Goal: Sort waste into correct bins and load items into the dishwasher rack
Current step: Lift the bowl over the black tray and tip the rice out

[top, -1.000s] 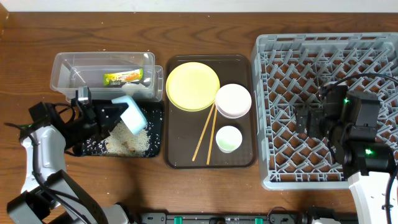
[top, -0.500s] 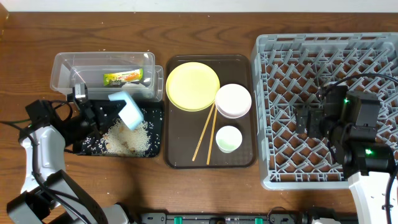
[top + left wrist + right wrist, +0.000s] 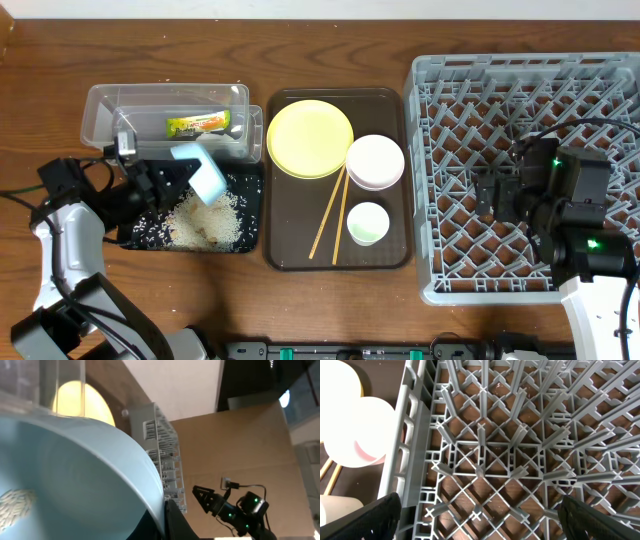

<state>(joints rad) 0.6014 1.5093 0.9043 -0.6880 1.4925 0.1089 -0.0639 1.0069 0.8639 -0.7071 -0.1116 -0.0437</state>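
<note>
The brown tray's bare near corner (image 3: pixel 295 232) lies below my left gripper and to its right in the overhead view, so next I swing across, lower and release the bowl.
My left gripper (image 3: pixel 170 178) is shut on the rim of the light-blue bowl (image 3: pixel 203 173), holding it tilted on edge above the black tray (image 3: pixel 142 235), where a heap of rice bits (image 3: pixel 205 224) lies. In the left wrist view the bowl (image 3: pixel 75 475) fills the lower left of the frame with a few rice grains (image 3: pixel 15 502) stuck inside. The printed wrapper (image 3: pixel 198 124) lies in the clear tub (image 3: pixel 100 105). The yellow plate (image 3: pixel 309 138), white bowl (image 3: pixel 375 161), pale cup (image 3: pixel 367 222) and chopsticks (image 3: pixel 331 212) sit on the brown tray (image 3: pixel 285 255). My right gripper (image 3: pixel 480 525) is open above the grey rack (image 3: pixel 440 80).
The rack (image 3: pixel 485 435) holds nothing that I can see. The white bowl (image 3: pixel 362 430) shows just past its left wall in the right wrist view. Cables run along the table's front edge and behind both arms.
The left gripper has drawn the tilted blue bowl up and back toward the clear tub. The rice heap stays on the black tray. The right arm has not moved.
</note>
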